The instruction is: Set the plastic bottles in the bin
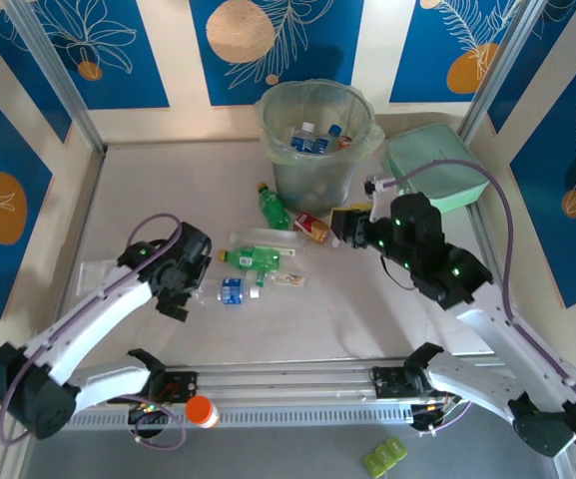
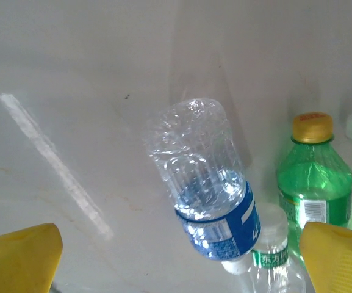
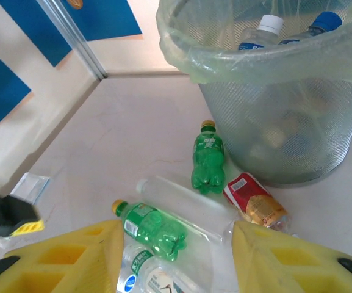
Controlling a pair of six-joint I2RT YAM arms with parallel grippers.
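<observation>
The clear bottom end of the blue-labelled bottle (image 2: 193,143) is next for my left gripper, which will lower over it and close there.
A clear bottle with a blue label (image 2: 206,183) lies on the table between the yellow fingers of my left gripper (image 2: 182,244), which is open above it. A green bottle (image 2: 315,177) and a clear green-labelled one (image 2: 270,253) lie beside it. In the top view my left gripper (image 1: 190,287) hovers just left of the blue-labelled bottle (image 1: 233,291). My right gripper (image 3: 177,235) is open and empty, above a green bottle (image 3: 154,229) and a long clear bottle (image 3: 188,204). Another green bottle (image 3: 207,160) and a red-labelled one (image 3: 255,201) lie by the bin (image 3: 285,122), which holds several bottles (image 1: 312,140).
A mint-green box (image 1: 437,170) sits right of the bin, close behind my right arm. A flat clear wrapper (image 1: 98,271) lies at the left. An orange-capped item (image 1: 200,410) rests on the front rail. Metal frame posts stand at the back corners.
</observation>
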